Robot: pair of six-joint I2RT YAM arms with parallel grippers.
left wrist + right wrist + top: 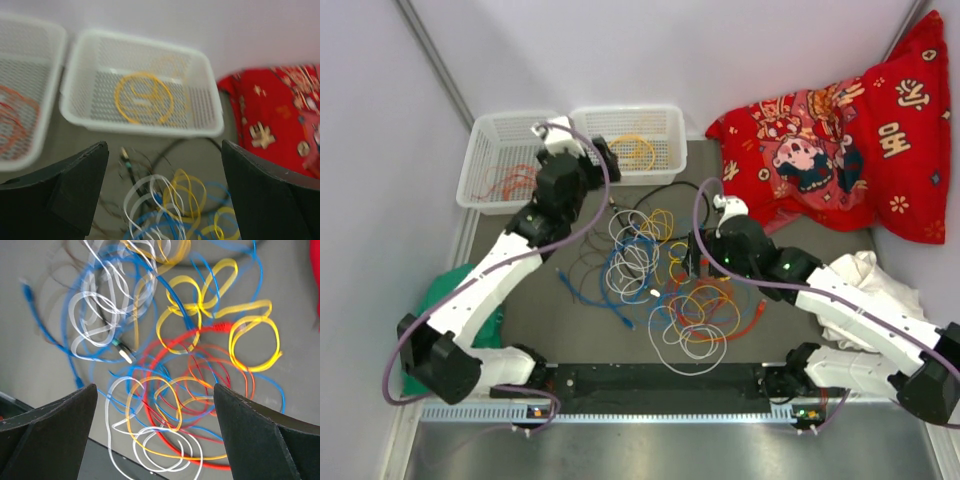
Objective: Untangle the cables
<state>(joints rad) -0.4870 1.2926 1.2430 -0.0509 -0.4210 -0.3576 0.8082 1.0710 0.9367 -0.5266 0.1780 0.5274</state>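
Note:
My right gripper moves down, open, onto the orange loops crossing the red cable (692, 303) (172, 390) next, since these lie between its spread fingers in its wrist view.
The cables (660, 280) lie in a loose tangle of blue, white, yellow, red and orange loops on the grey mat between the arms. My left gripper (603, 158) hangs open and empty just in front of the right basket (675, 150). In its wrist view the left gripper (165, 190) is spread wide above white, blue and yellow cables (172, 207). A coiled yellow cable (143, 97) lies in that basket (145, 127). My right gripper (695, 258) is open over the tangle. In its wrist view the right gripper (155, 435) straddles red, orange and white loops (165, 440) without touching them.
The left basket (485, 150) holds an orange cable (508, 183). A red printed cushion (840, 140) fills the back right, with a white cloth (865, 285) under the right arm and a green cloth (450, 295) at the left. A black bar (660, 382) runs along the near edge.

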